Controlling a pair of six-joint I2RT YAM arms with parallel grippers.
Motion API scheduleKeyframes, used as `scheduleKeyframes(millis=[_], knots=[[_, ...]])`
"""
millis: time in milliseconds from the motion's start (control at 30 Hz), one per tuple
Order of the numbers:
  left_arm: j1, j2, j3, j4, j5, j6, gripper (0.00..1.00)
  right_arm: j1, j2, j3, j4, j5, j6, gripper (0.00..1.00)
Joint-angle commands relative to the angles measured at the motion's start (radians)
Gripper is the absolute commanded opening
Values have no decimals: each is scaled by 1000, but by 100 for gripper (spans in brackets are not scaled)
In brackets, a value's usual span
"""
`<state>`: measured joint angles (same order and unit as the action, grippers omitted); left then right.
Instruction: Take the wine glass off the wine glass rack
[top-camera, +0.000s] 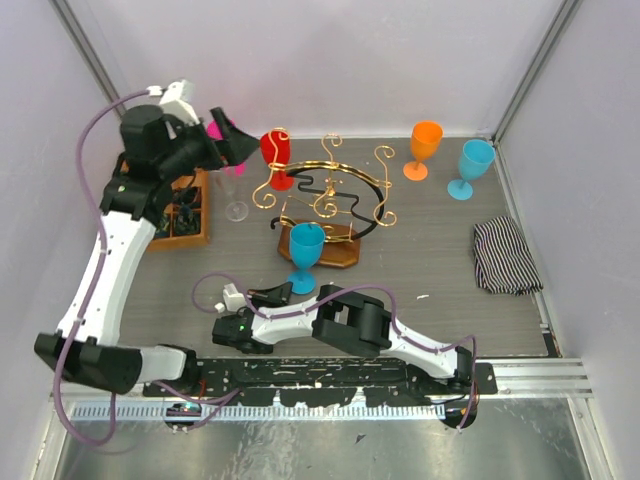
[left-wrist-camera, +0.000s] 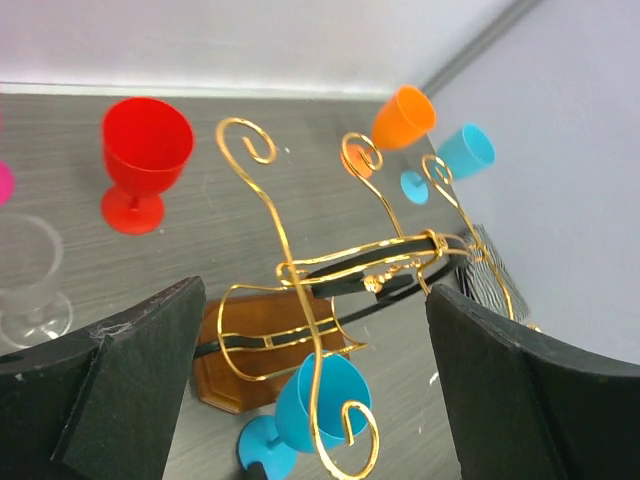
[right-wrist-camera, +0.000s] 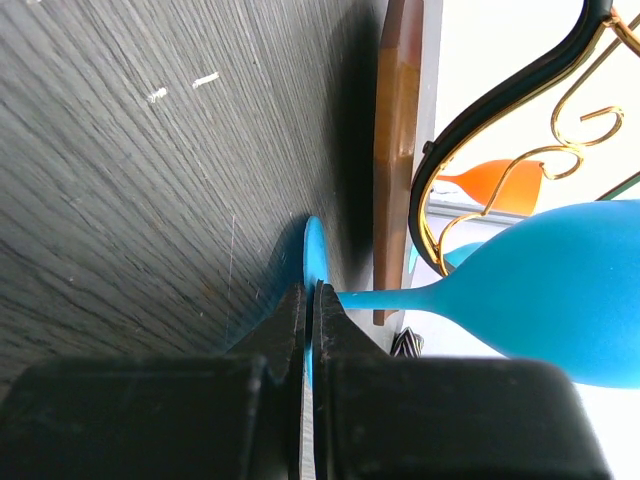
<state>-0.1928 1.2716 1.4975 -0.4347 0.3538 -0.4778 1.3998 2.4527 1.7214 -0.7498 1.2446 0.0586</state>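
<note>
The right gripper will next lift, pull the blue glass back, set its foot (right-wrist-camera: 312, 250) down on the bare tabletop and then let go of the glass, because the bowl is close beside the rack.
The wine glass rack (top-camera: 330, 200), gold wire scrolls on a brown wooden base (left-wrist-camera: 250, 350), stands mid-table. A blue wine glass (top-camera: 305, 245) stands upright just in front of the base, beside a front scroll (left-wrist-camera: 345, 440). My right gripper (top-camera: 283, 292) lies low on the table, shut on the thin edge of the glass's blue foot (right-wrist-camera: 312, 250); its stem and bowl (right-wrist-camera: 540, 280) reach away from the jaws. My left gripper (top-camera: 240, 145) hovers high at the back left, open and empty, its fingers (left-wrist-camera: 150, 360) framing the rack from above.
A red glass (top-camera: 277, 158) stands behind the rack, a clear glass (top-camera: 235, 195) to its left, and a pink one (top-camera: 213, 130) behind the left gripper. Orange (top-camera: 425, 148) and light blue (top-camera: 472, 165) glasses stand back right. A compartment tray (top-camera: 185, 215) sits left, a striped cloth (top-camera: 505, 255) right.
</note>
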Motion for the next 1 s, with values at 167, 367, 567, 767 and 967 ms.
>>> scheduleKeyframes(millis=[167,367,567,767,967], knots=[[-121,183,137,-244,-23,230,99,-4,40,-28,63,-325,149,0],[-135,245,164,-299,-12,264,91,-8,38,-30,63,-332,151,1],[-147,283,183,-360,26,277,65,-12,34,-34,67,-336,152,1],[-148,267,155,-335,59,271,35,-13,27,-30,53,-344,156,1],[-148,276,145,-321,85,256,0,-10,-3,-28,8,-404,179,1]])
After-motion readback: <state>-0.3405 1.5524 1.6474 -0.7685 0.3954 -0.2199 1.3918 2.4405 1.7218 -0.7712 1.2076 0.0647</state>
